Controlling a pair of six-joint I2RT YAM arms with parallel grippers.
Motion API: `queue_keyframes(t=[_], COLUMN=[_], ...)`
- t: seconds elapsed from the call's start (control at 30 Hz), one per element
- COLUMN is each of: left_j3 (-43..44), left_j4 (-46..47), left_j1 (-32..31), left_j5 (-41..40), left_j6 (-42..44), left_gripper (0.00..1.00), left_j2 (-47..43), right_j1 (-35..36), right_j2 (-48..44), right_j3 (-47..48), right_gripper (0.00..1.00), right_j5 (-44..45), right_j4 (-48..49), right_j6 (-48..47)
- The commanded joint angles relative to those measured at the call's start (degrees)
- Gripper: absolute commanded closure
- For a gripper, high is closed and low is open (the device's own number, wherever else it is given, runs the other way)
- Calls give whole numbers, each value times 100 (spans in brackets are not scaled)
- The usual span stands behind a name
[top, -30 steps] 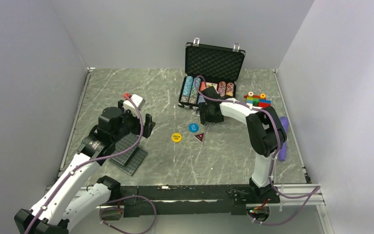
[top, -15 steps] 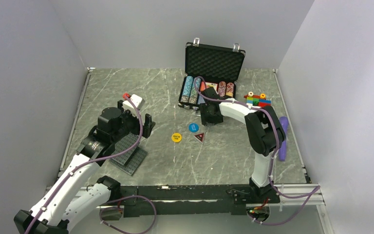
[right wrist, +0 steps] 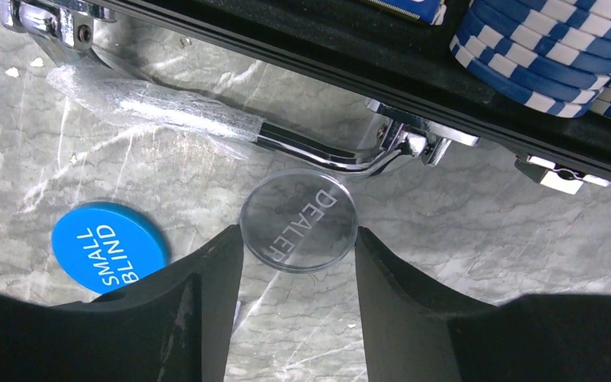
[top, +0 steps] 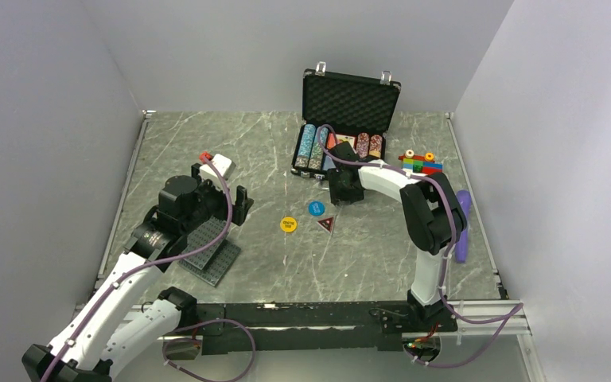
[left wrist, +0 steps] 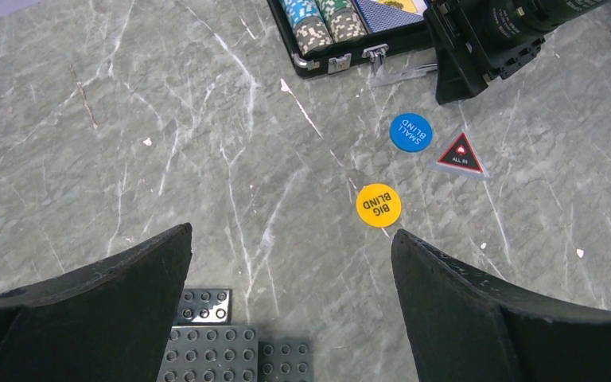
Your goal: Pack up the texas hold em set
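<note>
My right gripper will next rise, carry the DEALER button (right wrist: 298, 220) outward and lower to release it on the case's red cards, which lie outward of it.
The black briefcase (top: 351, 99) stands open at the back, with its egg-crate foam lid up and chip rows (top: 311, 145) in the base. My right gripper (top: 344, 191) is low in front of the case. In the right wrist view it (right wrist: 298, 239) is shut on a clear round DEALER button (right wrist: 298, 220), just before the case's chrome handle (right wrist: 318, 153). The blue SMALL BLIND button (right wrist: 110, 245) lies to its left. The blue button (left wrist: 411, 131), the yellow BIG BLIND button (left wrist: 378, 205) and the red-triangle ALL IN button (left wrist: 457, 153) lie on the table. My left gripper (left wrist: 290, 239) is open and empty.
Dark grey studded plates (top: 209, 251) lie under my left gripper and also show in the left wrist view (left wrist: 207, 342). A colourful toy-block figure (top: 421, 164) stands right of the case. A purple object (top: 463, 227) lies by the right wall. Crumpled clear wrap (right wrist: 151, 103) lies by the handle.
My right gripper has edged slightly down near the case front. The left arm has not visibly moved.
</note>
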Motion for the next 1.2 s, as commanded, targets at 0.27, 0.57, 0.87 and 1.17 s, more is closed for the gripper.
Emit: queue_keyframes(t=[0.27, 0.57, 0.87, 1.17], left_j3=[122, 122, 113, 122], left_j4=[139, 135, 144, 161], left_j1=[20, 20, 23, 25], left_j5=[-51, -79, -117, -49], left_j6=[-91, -83, -67, -75], left_gripper=[0, 1, 1, 0], left_j2=[-107, -141, -125, -57], right_j1=[-15, -571, -889, -927], right_j2=[-1060, -328, 1280, 1879], right_j3=[353, 2201, 4127, 4089], right_gripper=[65, 65, 66, 67], right_j5=[-198, -350, -233, 326], right_j4=[-635, -883, -773, 110], right_j6=[-294, -835, -906, -934])
